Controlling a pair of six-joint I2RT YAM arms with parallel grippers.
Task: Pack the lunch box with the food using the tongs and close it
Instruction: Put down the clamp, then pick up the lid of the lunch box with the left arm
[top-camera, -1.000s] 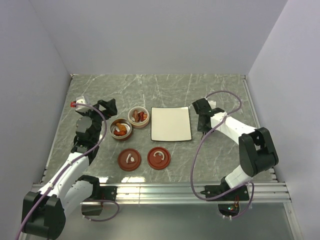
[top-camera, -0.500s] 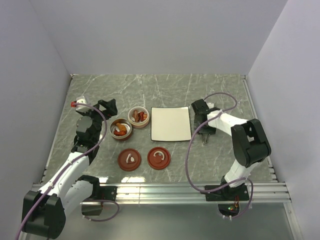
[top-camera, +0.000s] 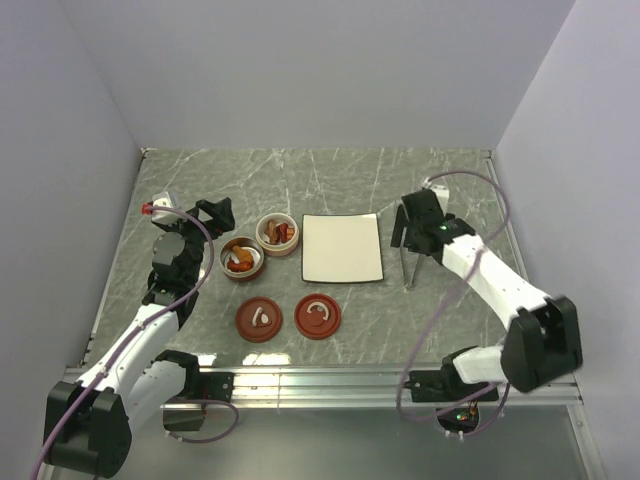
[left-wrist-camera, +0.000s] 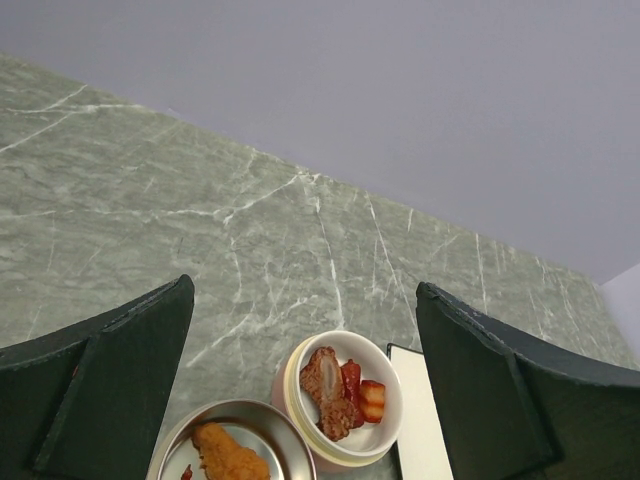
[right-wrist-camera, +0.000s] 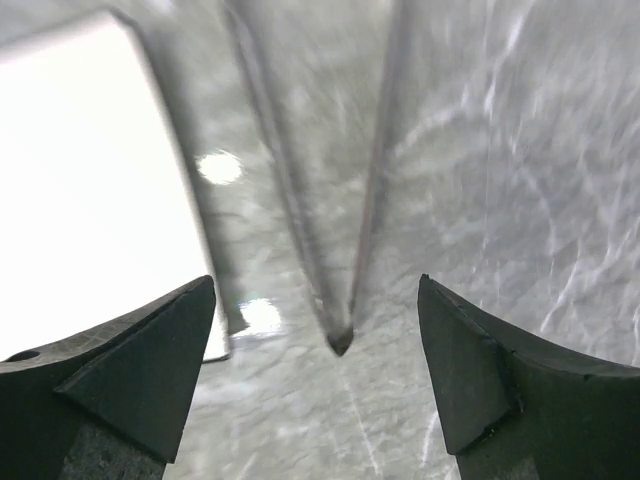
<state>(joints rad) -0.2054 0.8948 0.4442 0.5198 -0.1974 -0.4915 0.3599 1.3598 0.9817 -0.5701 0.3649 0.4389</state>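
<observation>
The white handle of the lid nearest the metal bowl is below and back of my left gripper, so I need to move back and down onto it.
The silver tongs lie flat on the marble just right of the white plate. In the right wrist view their joined end points toward the camera between my fingers, touching neither. My right gripper hovers open above them. The lunch box is two round bowls. The cream one holds red-brown food. The metal one holds an orange piece. My left gripper stands open and empty, left of and behind the bowls.
Two red-brown lids with white curved handles lie in front of the bowls. Grey walls close off the back and both sides. A metal rail runs along the near edge.
My right gripper has opened and let go of the tongs, which now lie on the table right of the plate. The right arm has swung outward to the right. The left arm is unchanged.
</observation>
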